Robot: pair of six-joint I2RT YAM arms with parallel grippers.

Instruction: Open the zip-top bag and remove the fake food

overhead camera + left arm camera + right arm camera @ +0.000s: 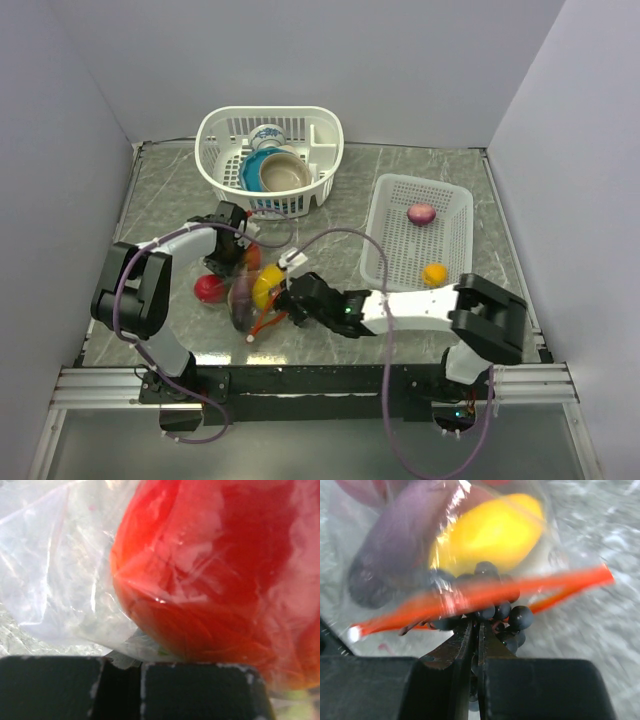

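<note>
The robot's right hand is going to pull the grapes point(512, 617) out, to the right in the top view, and let them go over the tray's bare bottom, because the onion and orange lie there.
The zip-top bag point(243, 292) lies crumpled on the table between my two grippers, its red-orange zip strip point(264, 323) at the near end. It holds a yellow mango point(266, 285), a purple eggplant point(240, 300) and a red apple point(208, 288). My left gripper point(228, 255) is shut on the bag's far plastic point(75, 580), with the apple point(215, 580) pressed close behind it. My right gripper point(287, 300) is at the bag's mouth, shut on the dark grapes point(512, 617) that hang across the zip strip point(485, 595). The mango point(490, 532) and eggplant point(395, 560) lie just behind the strip.
A white tray point(385, 255) at the right holds a purple onion point(422, 214) and an orange point(434, 273). A white basket point(225, 130) with ceramic bowls point(283, 172) stands at the back, just beyond my left gripper.
</note>
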